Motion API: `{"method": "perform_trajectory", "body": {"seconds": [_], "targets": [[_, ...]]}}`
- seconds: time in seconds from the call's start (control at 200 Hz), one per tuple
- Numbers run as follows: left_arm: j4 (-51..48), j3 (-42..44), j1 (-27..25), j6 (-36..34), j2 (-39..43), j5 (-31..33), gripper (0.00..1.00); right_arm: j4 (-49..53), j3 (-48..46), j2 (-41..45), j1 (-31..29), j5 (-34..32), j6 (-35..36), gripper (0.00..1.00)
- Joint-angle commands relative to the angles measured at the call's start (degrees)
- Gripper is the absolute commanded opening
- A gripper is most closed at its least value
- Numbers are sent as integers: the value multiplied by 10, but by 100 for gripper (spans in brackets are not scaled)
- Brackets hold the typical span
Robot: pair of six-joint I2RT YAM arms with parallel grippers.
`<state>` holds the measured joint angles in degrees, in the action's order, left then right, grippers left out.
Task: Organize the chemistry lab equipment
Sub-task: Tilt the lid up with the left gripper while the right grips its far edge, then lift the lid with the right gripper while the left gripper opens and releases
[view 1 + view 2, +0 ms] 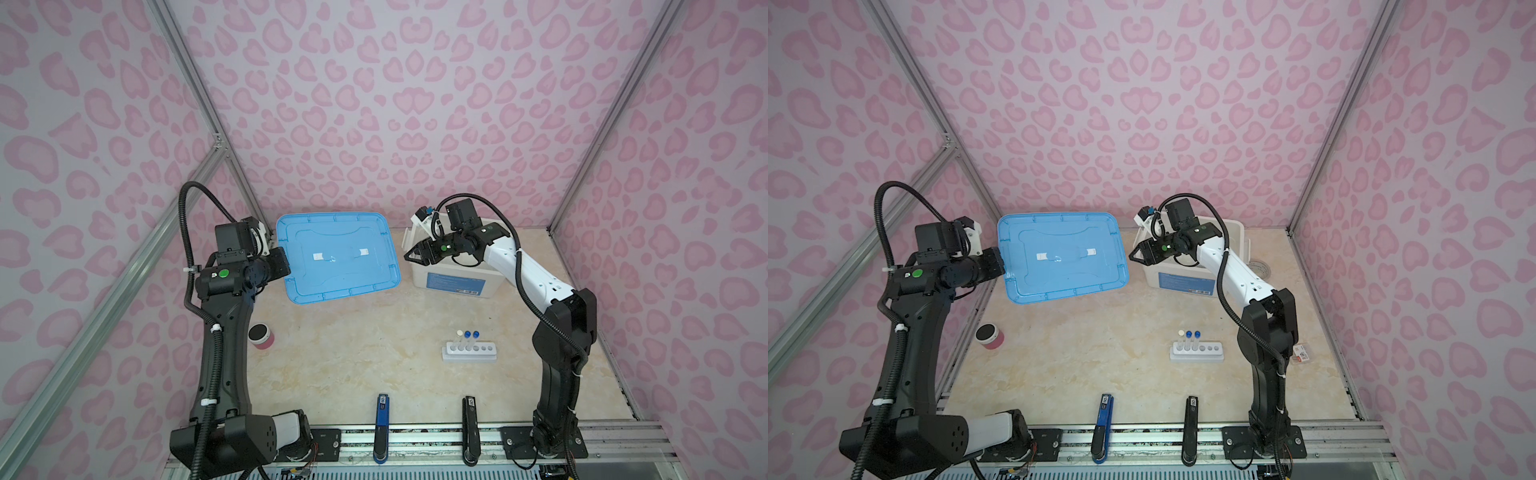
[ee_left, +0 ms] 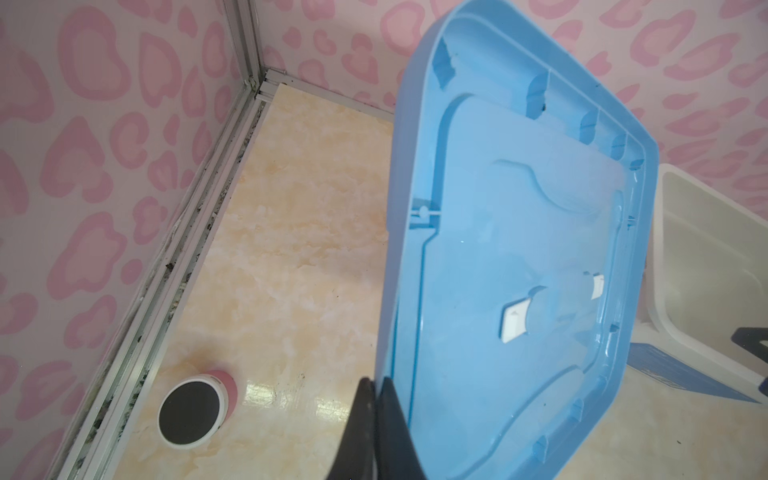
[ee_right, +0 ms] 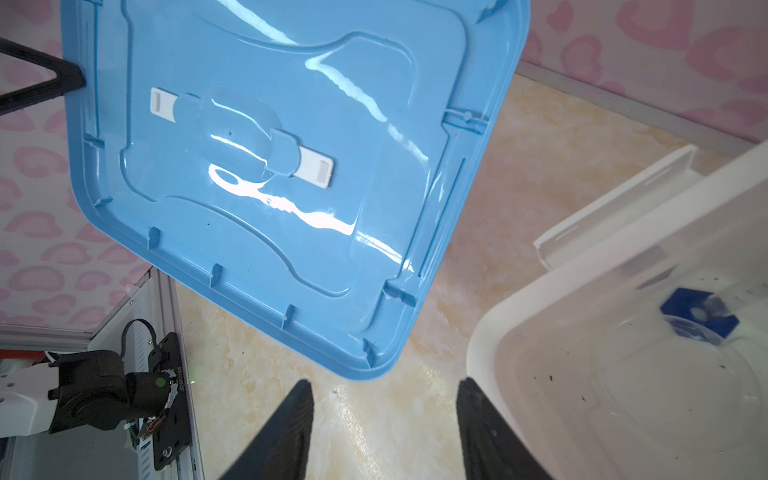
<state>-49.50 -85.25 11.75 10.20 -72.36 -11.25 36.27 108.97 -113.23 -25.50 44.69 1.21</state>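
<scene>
Next, I bring my left gripper and its lid toward the open right gripper, then release the lid's edge, since those open fingers stand across the lid from it.
My left gripper is shut on the edge of a blue bin lid, holding it tilted above the table. My right gripper stands open and empty by the near rim of the white bin. Inside the bin lie a tiny blue-based cylinder and a faint clear round dish. At the front right the white six-hole rack holds three capped tubes, one white and two blue.
A pink jar with a black lid stands near the left wall. A clear ring lies right of the bin, and a small red-labelled packet sits behind the right arm. Two holders stand at the front edge.
</scene>
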Motion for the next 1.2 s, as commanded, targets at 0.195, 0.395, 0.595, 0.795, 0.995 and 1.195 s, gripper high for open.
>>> {"method": "perform_trajectory", "body": {"seconds": [0.195,0.395,0.595,0.795,0.995,1.195], "targets": [[13,1,7,-15,36,-115,3,13,19,3,26,90,46,65],[16,8,8,-18,47,-142,3,45,31,-5,36,98,67,65],[17,11,7,-20,55,-158,4,51,28,-5,41,117,73,65],[21,16,7,-22,56,-167,3,23,5,15,42,164,62,64],[26,16,7,-19,49,-181,4,-34,-53,49,38,207,35,56],[29,14,7,-20,43,-190,4,-32,-62,50,23,221,42,46]]}}
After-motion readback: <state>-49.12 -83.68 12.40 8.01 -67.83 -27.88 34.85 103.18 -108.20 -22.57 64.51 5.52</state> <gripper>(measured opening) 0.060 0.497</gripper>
